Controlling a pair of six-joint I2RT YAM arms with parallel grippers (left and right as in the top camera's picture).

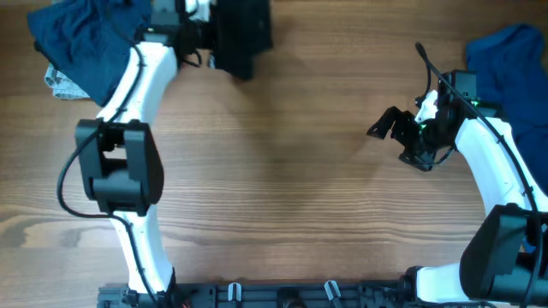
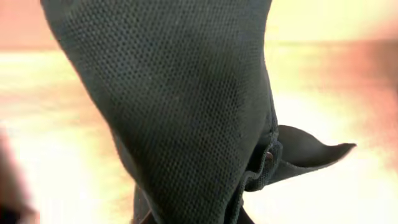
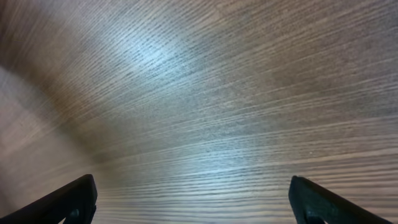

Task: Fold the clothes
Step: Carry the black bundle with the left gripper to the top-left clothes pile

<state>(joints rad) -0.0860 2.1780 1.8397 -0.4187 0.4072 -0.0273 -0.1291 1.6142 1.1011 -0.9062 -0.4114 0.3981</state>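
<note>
My left gripper will next carry the black garment [image 1: 243, 34] left in the overhead view and release it on the navy heap.
A black garment [image 1: 243, 34] of the clothes hangs bunched at the table's far edge, and my left gripper [image 1: 199, 24] is shut on it. In the left wrist view its black mesh fabric [image 2: 180, 106] fills most of the frame and hides the fingers. A dark navy garment [image 1: 86, 34] lies heaped at the far left corner. A royal blue garment [image 1: 512, 64] lies at the far right. My right gripper [image 1: 388, 128] hovers over bare wood left of the blue garment. It is open [image 3: 193, 200], with nothing between its fingers [image 3: 73, 200].
A small grey-white cloth [image 1: 58, 82] pokes out below the navy heap. The wooden table [image 1: 282, 188] spreads between the two arms. Both arm bases stand at the near edge on a black rail [image 1: 282, 295].
</note>
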